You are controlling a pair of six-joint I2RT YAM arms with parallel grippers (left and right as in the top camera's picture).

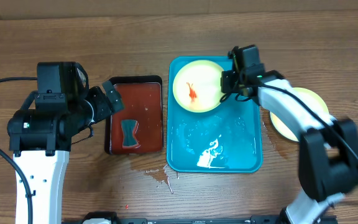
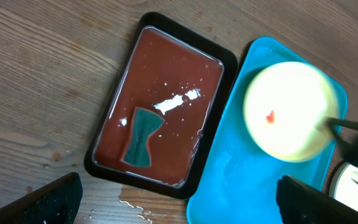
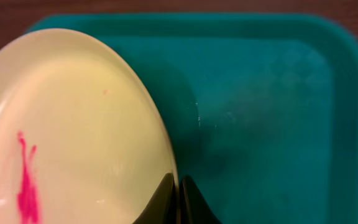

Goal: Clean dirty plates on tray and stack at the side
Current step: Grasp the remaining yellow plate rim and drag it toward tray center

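Observation:
My right gripper lifts the smeared plate next, comes back and lowers the plate onto the nearer part of the turquoise tray's bottom (image 1: 211,140) to open.
A yellow-green rimmed plate (image 1: 194,87) with a red-orange smear lies in the back left of the turquoise tray (image 1: 241,155). My right gripper (image 1: 227,84) is shut on the plate's right rim. The right wrist view shows the fingers (image 3: 179,186) pinching the plate's edge (image 3: 73,124) over the tray floor (image 3: 272,93). A second yellow-green plate (image 1: 281,127) lies on the table right of the tray, partly hidden by my right arm. My left gripper (image 1: 114,99) is open and empty above the black tray's left side; it also shows in the left wrist view (image 2: 179,205). No blue-rimmed plate is in view.
A black tray (image 1: 135,82) of red liquid stands left of the turquoise tray, with a teal sponge (image 1: 129,134) lying in it. Spilled water (image 1: 157,174) lies on the wood in front of the trays. Water and foam (image 1: 210,155) pool on the turquoise tray's floor.

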